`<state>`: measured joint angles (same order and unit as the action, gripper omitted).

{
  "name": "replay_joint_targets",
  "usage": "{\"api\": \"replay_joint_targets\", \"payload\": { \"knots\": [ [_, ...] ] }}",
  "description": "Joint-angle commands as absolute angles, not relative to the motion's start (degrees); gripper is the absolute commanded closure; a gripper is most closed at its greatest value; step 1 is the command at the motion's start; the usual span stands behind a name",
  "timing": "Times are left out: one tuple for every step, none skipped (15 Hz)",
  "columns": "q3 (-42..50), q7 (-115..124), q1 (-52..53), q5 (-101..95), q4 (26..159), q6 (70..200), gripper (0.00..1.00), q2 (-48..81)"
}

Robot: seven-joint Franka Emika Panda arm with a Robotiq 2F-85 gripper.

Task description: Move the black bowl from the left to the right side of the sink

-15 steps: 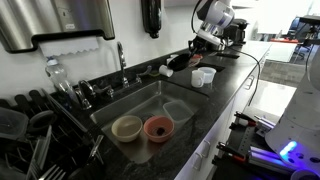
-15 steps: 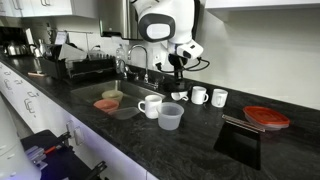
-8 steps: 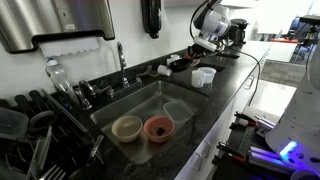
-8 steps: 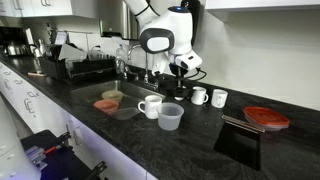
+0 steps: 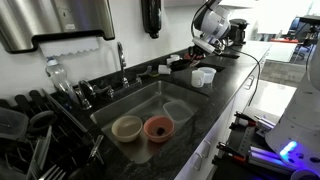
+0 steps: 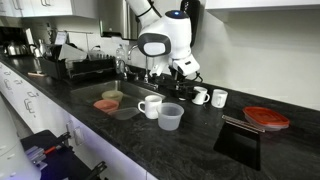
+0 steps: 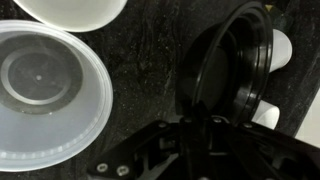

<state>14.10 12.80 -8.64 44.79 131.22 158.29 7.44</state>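
Observation:
The gripper lowers the bowl slightly toward the white mug and releases it there next, since bare countertop shows between the tub and the small cups.
The black bowl (image 7: pixel 238 65) fills the right of the wrist view, tilted, with its rim between my fingers. My gripper (image 7: pixel 200 125) is shut on that rim. In both exterior views the gripper (image 5: pixel 203 46) (image 6: pixel 183 70) holds the bowl (image 5: pixel 182 62) low over the black countertop, just beyond the end of the sink (image 5: pixel 118 104) where the white cups stand. In the exterior view from the counter end the bowl is hard to tell from the dark gripper. The sink (image 6: pixel 88 93) has a chrome faucet (image 5: pixel 121 62) at its rear.
In the sink lie a tan bowl (image 5: pixel 127 127), an orange-red bowl (image 5: pixel 158 128) and a clear container (image 5: pixel 178 110). On the counter near the gripper stand a clear tub (image 7: pixel 45 95) (image 6: pixel 170 116), a white mug (image 6: pixel 150 105), small white cups (image 6: pixel 200 96) (image 6: pixel 218 98) and a food container with a red lid (image 6: pixel 265 117).
The arm has turned and the gripper has sunk a little toward the counter with the black bowl. Nothing else moved.

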Motion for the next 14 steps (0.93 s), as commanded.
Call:
{"api": "replay_joint_targets", "payload": {
  "knots": [
    [13.8, 13.5, -8.4, 48.6, 132.9, 163.4, 0.98, 7.1],
    [14.2, 14.4, -8.1, 47.8, 133.7, 165.3, 0.98, 7.2],
    [14.4, 15.5, -8.0, 47.0, 134.7, 167.0, 0.98, 7.3],
    [14.4, 16.4, -7.9, 46.9, 135.6, 168.1, 0.98, 7.3],
    [14.4, 17.2, -7.8, 46.8, 136.4, 169.1, 0.98, 7.4],
    [13.1, 18.8, -8.9, 45.8, 137.3, 169.9, 0.98, 7.4],
    [12.9, 19.6, -8.7, 45.6, 138.0, 170.2, 0.98, 7.6],
    [12.5, 20.4, -8.5, 45.5, 138.6, 170.3, 0.98, 7.7],
    [12.1, 21.1, -8.4, 45.4, 139.0, 170.5, 0.98, 7.8],
    [11.8, 21.8, -8.3, 45.3, 139.3, 170.5, 0.98, 7.9],
    [11.5, 22.5, -8.2, 45.2, 139.4, 170.5, 0.98, 7.9],
    [11.4, 23.1, -8.1, 45.0, 139.5, 170.0, 0.67, 7.8],
    [11.4, 23.7, -8.0, 44.9, 139.4, 169.6, 0.66, 7.7],
    [11.3, 24.3, -8.0, 44.8, 139.4, 169.7, 0.6, 7.6]
  ]
}}
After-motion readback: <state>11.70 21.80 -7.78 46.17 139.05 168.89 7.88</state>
